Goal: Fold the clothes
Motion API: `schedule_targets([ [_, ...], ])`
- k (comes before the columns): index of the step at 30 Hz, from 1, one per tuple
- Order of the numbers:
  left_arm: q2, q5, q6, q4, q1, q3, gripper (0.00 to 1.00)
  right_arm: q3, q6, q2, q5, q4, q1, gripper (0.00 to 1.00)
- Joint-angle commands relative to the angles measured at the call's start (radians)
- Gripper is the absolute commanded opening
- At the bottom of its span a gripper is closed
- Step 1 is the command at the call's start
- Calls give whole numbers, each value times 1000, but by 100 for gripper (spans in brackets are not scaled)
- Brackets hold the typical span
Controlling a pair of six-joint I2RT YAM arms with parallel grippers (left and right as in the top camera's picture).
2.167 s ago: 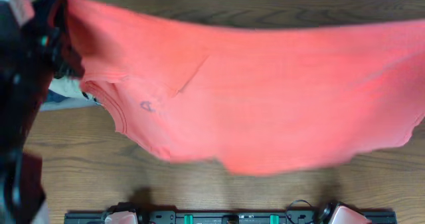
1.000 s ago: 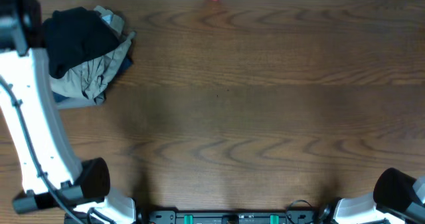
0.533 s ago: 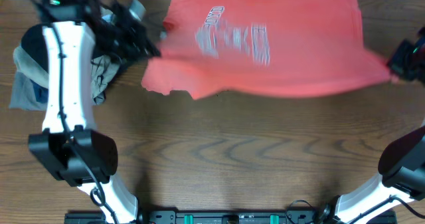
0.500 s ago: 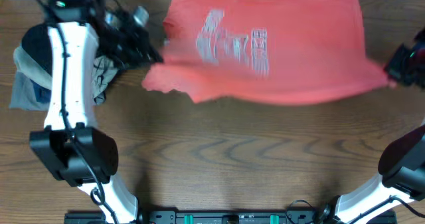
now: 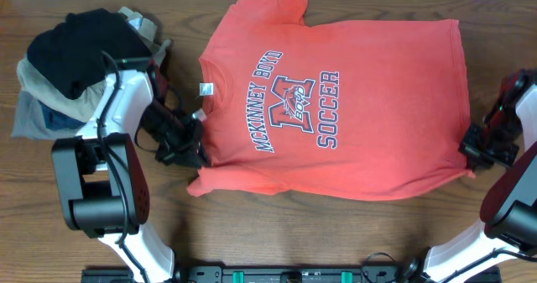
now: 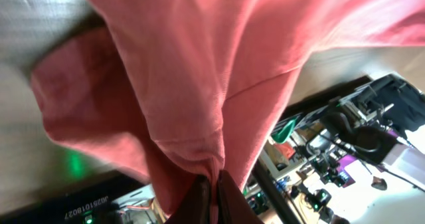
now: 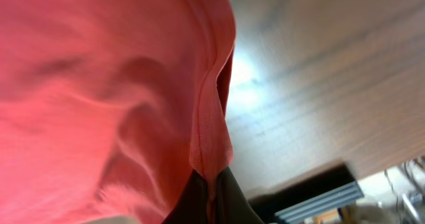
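Note:
My left gripper lifts the shirt's near edge outward over the neck beside the white tag (image 5: 206, 88) next, then lowers it, since it is pinched at both ends.
The red-orange T-shirt (image 5: 336, 98) lies spread flat on the table, print side up, with navy-and-white lettering on its chest and its neck with a white tag (image 5: 206, 88) toward the left. My left gripper (image 5: 190, 146) is shut on the shirt's fabric at its near-left shoulder and sleeve; in the left wrist view the cloth (image 6: 199, 84) is pinched between the dark fingers (image 6: 199, 199). At the near-right corner, my right gripper (image 5: 478, 149) is shut on the hem. In the right wrist view a fold of hem (image 7: 212, 144) runs down into the closed fingers (image 7: 232, 197).
A heap of other clothes, black (image 5: 71, 39) on top of khaki, grey and blue, sits at the table's far left beside the left arm (image 5: 117, 107). Bare wooden tabletop (image 5: 294, 233) stretches in front of the shirt. The right arm (image 5: 520, 107) stands at the right edge.
Half a second ago the shirt's far part already lay on the table, its near edge stretched between the grippers, above the table. Both grippers have since lowered it onto the table, and it lies flat with the print fully showing.

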Motion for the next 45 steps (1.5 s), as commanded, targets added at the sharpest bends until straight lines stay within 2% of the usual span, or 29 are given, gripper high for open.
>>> schedule_targets([
  [1,-95,-68,-30,19,6,-47,6,-37,13,-35,20,-1,-43,1],
  [4,-187,-148,-105,49,6,-84,6,-55,24,-53,20,-1,-71,1],
  [13,-504,-154,-122,24,6,-140,6,-142,43,-201,19,17,-124,1],
  [19,-599,-167,-151,23,6,-141,6,-154,45,-322,9,46,-130,1],
  [27,-575,-193,-293,264,6,-141,6,-154,7,-340,-113,166,-121,1],
  [34,-488,-191,-302,494,6,-141,6,-155,8,-339,-116,291,-82,1],
  [45,-276,-148,-305,695,6,-141,6,-155,7,-267,-130,393,-76,1],
])
